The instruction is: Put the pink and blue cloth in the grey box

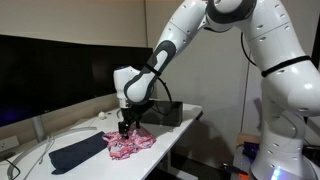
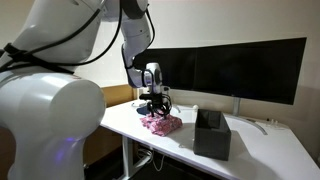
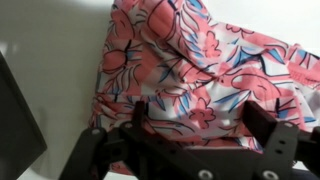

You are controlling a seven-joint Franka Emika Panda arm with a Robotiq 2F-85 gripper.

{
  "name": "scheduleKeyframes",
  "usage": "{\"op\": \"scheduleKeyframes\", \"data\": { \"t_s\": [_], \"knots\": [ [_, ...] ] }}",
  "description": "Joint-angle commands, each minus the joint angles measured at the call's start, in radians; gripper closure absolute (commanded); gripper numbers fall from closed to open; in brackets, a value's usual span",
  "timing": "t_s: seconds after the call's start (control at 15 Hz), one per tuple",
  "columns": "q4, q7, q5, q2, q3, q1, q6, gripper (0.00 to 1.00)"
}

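Note:
My gripper should go down a little further into the floral cloth next and then close on its fold (image 1: 126,137) (image 3: 196,121), because the open fingers are on either side of it.
The pink and blue floral cloth (image 1: 132,144) lies crumpled on the white table, and shows in both exterior views (image 2: 161,123). It fills the wrist view (image 3: 190,55). My gripper (image 1: 124,128) is right over it, pointing down, also seen in an exterior view (image 2: 153,108). In the wrist view the gripper (image 3: 205,112) is open, with one finger on each side of a fold of the cloth. I cannot tell if the fingertips touch the fabric. The grey box (image 1: 166,113) stands open-topped on the table beside the cloth (image 2: 212,135).
A dark blue cloth (image 1: 78,152) lies flat on the table next to the floral one. Black monitors (image 2: 240,70) stand along the table's back edge (image 1: 40,75). A dark object shows at the wrist view's left edge (image 3: 15,125). Cables lie near the monitors.

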Motion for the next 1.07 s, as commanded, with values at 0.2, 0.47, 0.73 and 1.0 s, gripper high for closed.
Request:
{"op": "scheduleKeyframes", "data": {
  "t_s": [0.2, 0.47, 0.73, 1.0],
  "knots": [
    [0.055, -0.006, 0.008, 0.053, -0.02, 0.02, -0.028, 0.0],
    [0.121, -0.007, 0.023, 0.129, -0.028, 0.023, -0.074, 0.0],
    [0.196, 0.004, 0.035, 0.189, -0.036, 0.034, -0.191, 0.41],
    [0.238, -0.019, 0.049, 0.193, -0.021, 0.026, -0.297, 0.65]
  ]
}}
